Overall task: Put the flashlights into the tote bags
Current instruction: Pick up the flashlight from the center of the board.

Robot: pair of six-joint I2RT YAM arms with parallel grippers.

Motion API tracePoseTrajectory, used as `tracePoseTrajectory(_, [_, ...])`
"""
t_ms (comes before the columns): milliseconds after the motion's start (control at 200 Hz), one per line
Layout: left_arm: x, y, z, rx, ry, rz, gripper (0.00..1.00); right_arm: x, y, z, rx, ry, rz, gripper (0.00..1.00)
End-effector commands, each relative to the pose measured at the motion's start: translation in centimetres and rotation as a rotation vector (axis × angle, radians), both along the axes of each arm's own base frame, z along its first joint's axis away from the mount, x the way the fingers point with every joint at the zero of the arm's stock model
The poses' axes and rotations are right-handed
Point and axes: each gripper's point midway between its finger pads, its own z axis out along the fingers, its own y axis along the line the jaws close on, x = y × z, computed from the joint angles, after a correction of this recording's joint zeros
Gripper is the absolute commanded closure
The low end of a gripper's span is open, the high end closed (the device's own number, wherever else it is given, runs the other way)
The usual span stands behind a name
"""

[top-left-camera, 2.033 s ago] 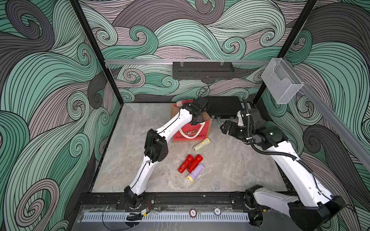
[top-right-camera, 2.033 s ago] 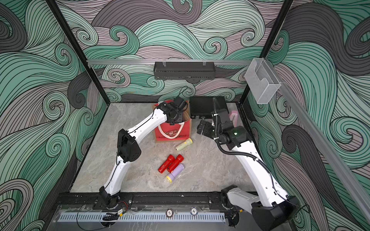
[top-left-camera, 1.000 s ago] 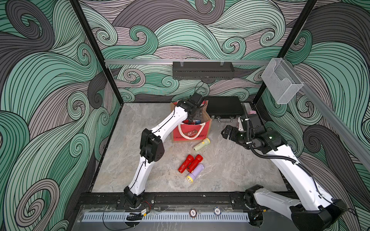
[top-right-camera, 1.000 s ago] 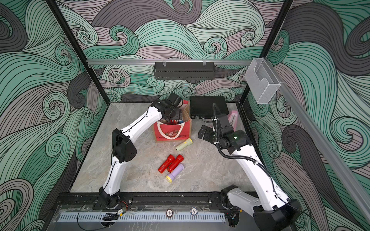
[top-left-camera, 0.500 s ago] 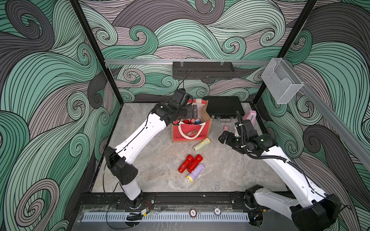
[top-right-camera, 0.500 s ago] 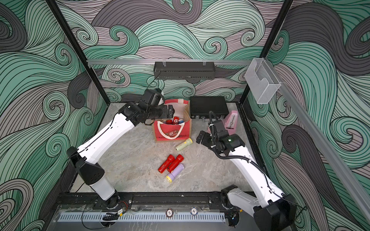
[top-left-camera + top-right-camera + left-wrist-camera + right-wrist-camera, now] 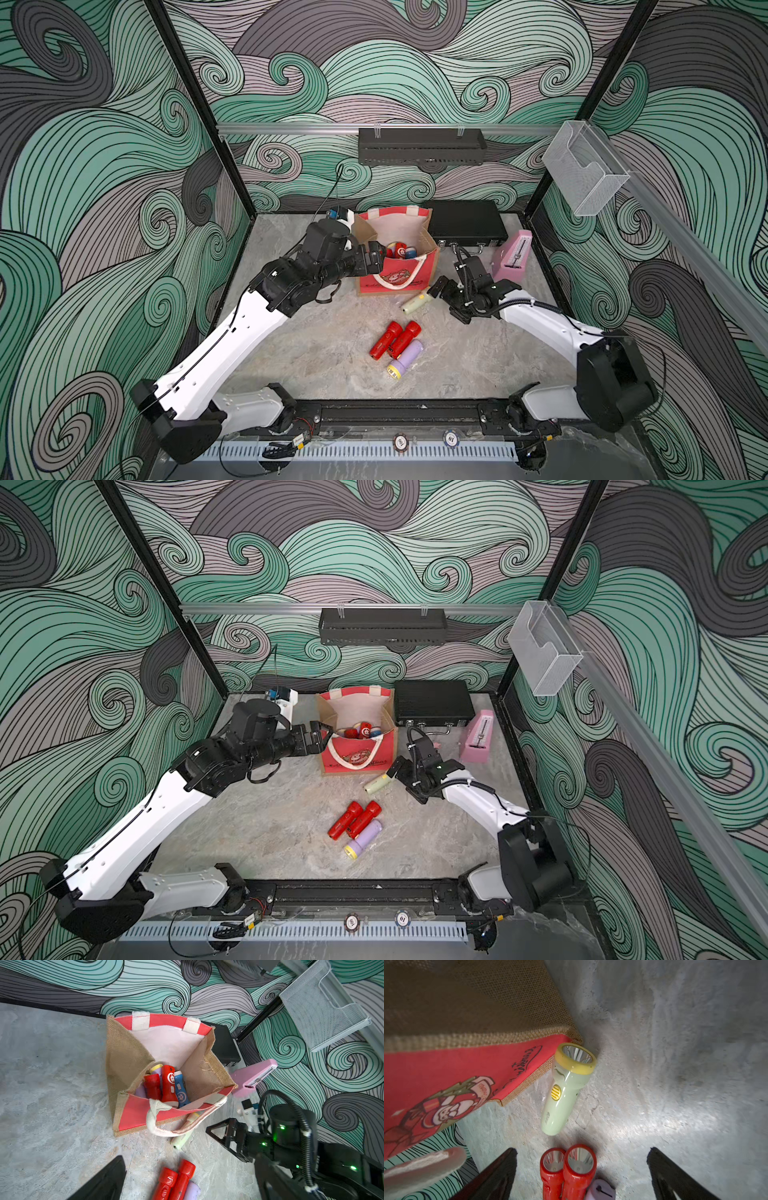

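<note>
My right gripper sinks toward the tote bag's corner next, onto the green flashlight below, at its neck behind the yellow head [image 7: 421, 299] [image 7: 570, 1082], where the flashlight's body narrows.
The red and tan tote bag [image 7: 430, 266] [image 7: 322, 721] [image 7: 124, 1059] stands open at the back, with red and blue flashlights [image 7: 169, 1084] inside. A pale green flashlight [image 7: 417, 302] [image 7: 379, 783] [image 7: 564, 1093] lies at its front right corner. Two red flashlights [image 7: 395, 338] [image 7: 355, 818] and a lilac one [image 7: 405, 359] lie together nearer the front. My left gripper [image 7: 376, 258] [image 7: 326, 738] hovers open and empty at the bag's left side. My right gripper [image 7: 440, 291] [image 7: 401, 771] [image 7: 582, 1150] is open and low, just right of the green flashlight.
A black hard case [image 7: 465, 222] lies behind the bag, to its right. A pink metronome [image 7: 513, 257] stands near the right wall. A black shelf [image 7: 419, 145] and a silver wire-mesh holder [image 7: 582, 166] hang on the walls above.
My left arm has swung back from over the bag to its left side. My right gripper has come forward and down toward the pale green flashlight.
</note>
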Motion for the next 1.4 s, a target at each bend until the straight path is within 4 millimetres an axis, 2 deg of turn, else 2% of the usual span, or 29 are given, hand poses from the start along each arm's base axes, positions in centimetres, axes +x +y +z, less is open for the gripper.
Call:
tracePoseTrajectory(0, [0.0, 1.1, 1.2, -0.025, -0.044, 0.059, 0.05, 1.8, 1.5, -0.6, 0.093, -0.014, -0.101, 0.03])
tracePoseTrajectory(210, [-0.4, 2.1, 1.7, -0.033, -0.059, 0.094, 0.05, 2.7, 2.1, -3.0, 0.107, 0.023, -0.165, 0.09])
tracePoseTrajectory(350, [-0.6, 2.8, 1.2, -0.027, -0.049, 0.118, 0.05, 2.6, 2.5, -4.5, 0.108, 0.062, -0.181, 0.14])
tracePoseTrajectory(640, [-1.2, 3.8, 0.4, -0.008, -0.043, 0.141, 0.05, 2.5, 2.4, -6.1, 0.086, 0.101, -0.204, 0.22])
tracePoseTrajectory(865, [-1.6, 4.9, 0.3, -0.004, -0.054, 0.176, 0.06, 2.4, 2.8, -7.4, 0.078, 0.137, -0.202, 0.24])
tracePoseTrajectory(1166, [-2.3, 6.4, 0.6, 0.002, -0.076, 0.213, 0.07, 0.5, 1.1, -8.3, -0.006, 0.185, -0.214, 0.6])
tracePoseTrajectory(1296, [-2.5, 6.6, 0.4, 0.006, -0.077, 0.219, 0.07, -0.2, -0.2, -8.4, -0.05, 0.192, -0.218, 0.67])
tracePoseTrajectory(1396, [-2.6, 6.6, 0.1, 0.014, -0.07, 0.21, 0.07, -0.9, -2.1, -8.2, -0.091, 0.195, -0.229, 0.7])
